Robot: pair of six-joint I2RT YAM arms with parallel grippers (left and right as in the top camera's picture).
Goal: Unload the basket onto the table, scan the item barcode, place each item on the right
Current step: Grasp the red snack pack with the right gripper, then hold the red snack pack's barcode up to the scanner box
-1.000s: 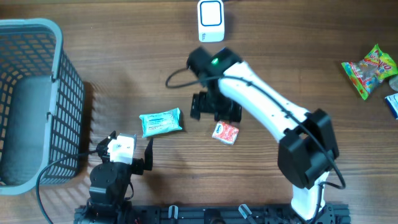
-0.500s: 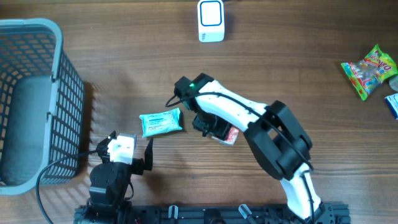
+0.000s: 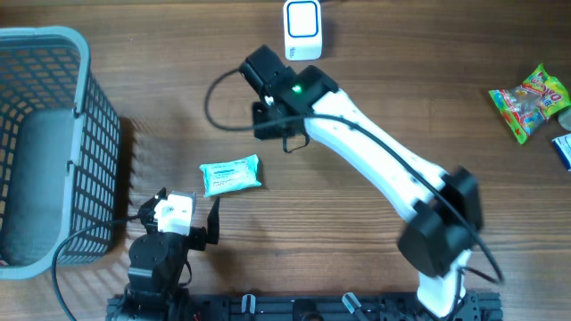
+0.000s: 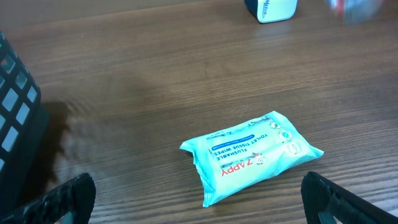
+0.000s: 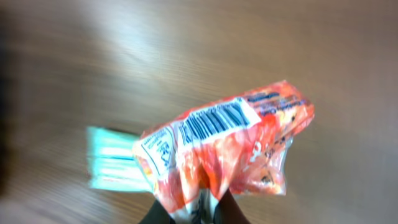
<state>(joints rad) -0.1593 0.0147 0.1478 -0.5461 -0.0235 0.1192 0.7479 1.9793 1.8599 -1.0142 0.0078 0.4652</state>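
Note:
My right gripper will next move outward to the scanner (image 3: pixel 302 29), then go down beside the candy bag and let go, because the bag is to its right in the overhead view.
An orange-red snack packet (image 5: pixel 231 144) hangs pinched by its lower edge in my shut right gripper (image 5: pixel 198 214), its barcode label (image 5: pixel 217 121) facing the wrist camera. In the overhead view the right gripper (image 3: pixel 270 123) hovers just left of and below the white scanner (image 3: pixel 302 29), and the arm hides the packet. A teal wipes pack (image 3: pixel 230 175) lies on the table in front of my left gripper (image 3: pixel 179 217). That gripper (image 4: pixel 200 205) stands wide open with nothing between its fingers, and the wipes pack (image 4: pixel 252 154) sits just ahead of it.
A grey mesh basket (image 3: pixel 62 62) stands at the far left. A green and red candy bag (image 3: pixel 531 99) and a blue item (image 3: pixel 563 150) lie at the right edge. The scanner's base (image 4: pixel 270 9) shows at the top of the left wrist view.
My right gripper came down on the orange-red packet, shut on it, and lifted it back and left toward the scanner. The left arm has not moved.

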